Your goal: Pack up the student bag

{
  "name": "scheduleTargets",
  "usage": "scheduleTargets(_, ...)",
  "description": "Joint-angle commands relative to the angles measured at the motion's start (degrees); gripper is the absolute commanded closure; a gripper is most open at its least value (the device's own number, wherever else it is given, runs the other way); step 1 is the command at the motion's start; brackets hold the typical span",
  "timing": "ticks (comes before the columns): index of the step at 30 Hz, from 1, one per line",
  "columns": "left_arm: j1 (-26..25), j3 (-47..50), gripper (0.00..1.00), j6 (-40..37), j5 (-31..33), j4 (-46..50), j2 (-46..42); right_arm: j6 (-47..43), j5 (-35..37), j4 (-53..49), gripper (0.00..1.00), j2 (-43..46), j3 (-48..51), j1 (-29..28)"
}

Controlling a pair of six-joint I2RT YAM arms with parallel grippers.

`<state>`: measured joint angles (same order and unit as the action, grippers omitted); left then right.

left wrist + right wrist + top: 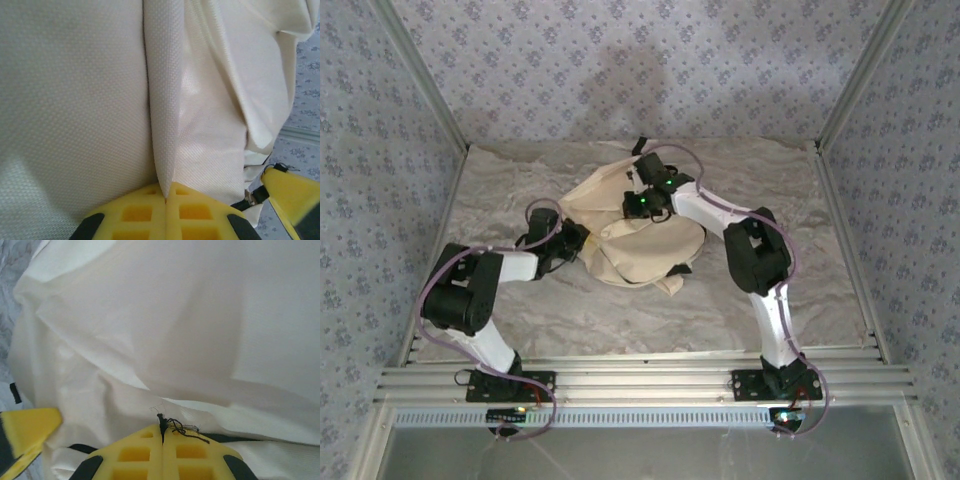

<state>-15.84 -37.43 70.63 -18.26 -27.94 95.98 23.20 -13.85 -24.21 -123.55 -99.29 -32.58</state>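
Observation:
I should next move my right gripper away from my left gripper, which is holding the bag's cloth, until it is clear of the bag, then open it.
The student bag [645, 250], cream fabric and slumped, lies in the middle of the table between both arms. My left gripper [582, 240] is at the bag's left edge. In the left wrist view it [166, 194] is shut on an upright fold of the cream fabric [165, 90]. My right gripper [640, 205] sits on the bag's top. In the right wrist view it [163, 430] is shut on a black frayed cord end [175, 424] beside a dark zip line [240, 438] of the bag [175, 315].
A marbled grey cloth [520, 190] covers the table, with patterned walls on three sides and a metal rail [640, 380] at the near edge. A yellow finger [290, 192] of the other gripper shows at the lower right of the left wrist view, and one [25, 432] at the lower left of the right wrist view.

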Motion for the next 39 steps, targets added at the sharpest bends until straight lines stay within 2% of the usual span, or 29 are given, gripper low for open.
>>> scheduleTargets(1,1.47,1.27,1.00,-3.00,0.38,5.78,-2.28,-2.19,7.07,0.31,1.00,3.67,3.20,4.40)
scheduleTargets(17,7.22,2.78,1.00,-6.76,0.46,12.01,-7.92,-7.36,18.75,0.46,1.00,6.67,6.33,15.40)
scheduleTargets(31,11.61,2.23,1.00,-8.61,-1.03,14.25,-10.59,-11.84,19.61,4.57,1.00,8.22,9.59,16.69)
scheduleTargets(35,13.68,2.41,1.00,-10.25,-2.52,15.79,-12.10,-12.88,15.57,9.35,1.00,5.73,10.75,18.74)
scheduleTargets(37,14.22,1.75,1.00,-11.72,-3.98,16.93,-12.32,-11.78,12.80,8.56,1.00,4.60,10.05,18.81)
scheduleTargets(39,14.08,-0.36,0.81,-14.07,-6.35,19.04,-12.31,-11.21,10.59,8.75,1.00,5.24,10.97,17.66)
